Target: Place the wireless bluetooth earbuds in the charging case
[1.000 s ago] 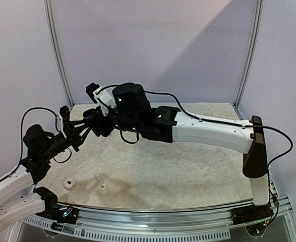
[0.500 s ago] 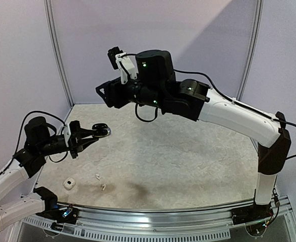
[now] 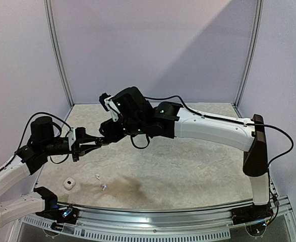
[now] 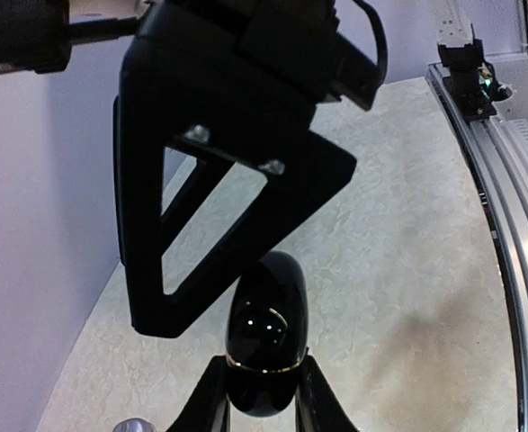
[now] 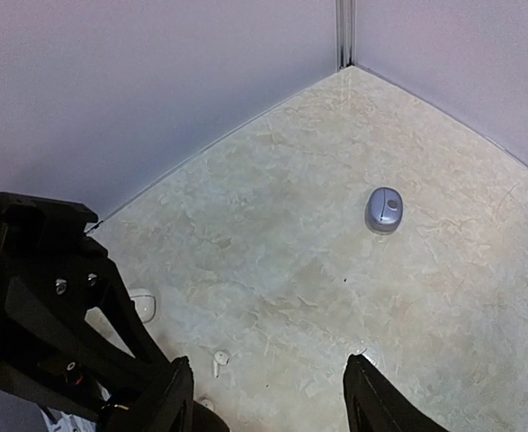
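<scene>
My left gripper will move outward and to the right in the top view, then down, and release the charging case (image 4: 265, 346) where the tabletop is bare.
My left gripper (image 3: 98, 142) is shut on a glossy black charging case (image 4: 265, 346) with a gold seam and holds it above the table. My right gripper (image 3: 107, 135) is open and hovers right at the case, one black finger (image 4: 201, 225) crossing just above it. In the right wrist view the open right gripper (image 5: 268, 400) looks down on a white earbud (image 5: 219, 361), with a second one (image 5: 205, 402) close by. Both white earbuds (image 3: 98, 177) (image 3: 104, 187) lie near the front left of the table. No black or lavender earbuds show.
A white case (image 3: 68, 183) sits at the front left, also in the right wrist view (image 5: 142, 306). A closed lavender case (image 5: 384, 209) lies farther back on the beige table. Pale walls and a metal corner post (image 5: 344, 31) close the back.
The right arm rose high and away from the left gripper, then came back down to it. The left gripper kept hold of the black case and shifted slightly forward.
</scene>
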You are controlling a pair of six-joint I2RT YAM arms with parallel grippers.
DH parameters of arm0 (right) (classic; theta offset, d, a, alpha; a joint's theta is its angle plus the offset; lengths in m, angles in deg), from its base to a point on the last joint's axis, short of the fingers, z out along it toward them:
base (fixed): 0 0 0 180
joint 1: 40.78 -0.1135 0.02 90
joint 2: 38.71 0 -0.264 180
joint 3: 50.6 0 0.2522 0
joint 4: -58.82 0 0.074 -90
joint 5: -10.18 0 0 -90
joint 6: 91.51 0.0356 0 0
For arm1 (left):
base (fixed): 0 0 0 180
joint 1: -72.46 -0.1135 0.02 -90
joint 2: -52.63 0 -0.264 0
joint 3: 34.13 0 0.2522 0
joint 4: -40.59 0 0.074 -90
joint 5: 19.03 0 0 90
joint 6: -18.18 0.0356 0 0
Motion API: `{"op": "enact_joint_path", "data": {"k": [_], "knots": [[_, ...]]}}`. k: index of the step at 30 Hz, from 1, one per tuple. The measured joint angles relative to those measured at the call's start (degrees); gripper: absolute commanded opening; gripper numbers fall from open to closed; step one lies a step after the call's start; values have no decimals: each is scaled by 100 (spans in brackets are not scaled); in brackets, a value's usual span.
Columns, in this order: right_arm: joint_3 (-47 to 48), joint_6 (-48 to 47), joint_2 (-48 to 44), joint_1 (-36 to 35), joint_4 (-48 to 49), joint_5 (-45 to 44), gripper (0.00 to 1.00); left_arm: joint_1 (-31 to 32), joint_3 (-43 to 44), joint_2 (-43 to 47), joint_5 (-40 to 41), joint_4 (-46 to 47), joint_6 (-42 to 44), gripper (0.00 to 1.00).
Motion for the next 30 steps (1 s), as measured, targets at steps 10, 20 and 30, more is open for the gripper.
{"op": "enact_joint_path", "data": {"k": [10,20,30], "knots": [[-503,365,-437,-33,-195,-382,61,-2,0,-149,125,90,-761,0],[-2424,1663,-1792,1060,-1075,-1379,66,-66,885,-1322,1110,103,-3709,0],[-3891,2050,-2726,1805,-1362,-1602,68,-155,3440,-5298,1049,-1241,-5427,0]]}}
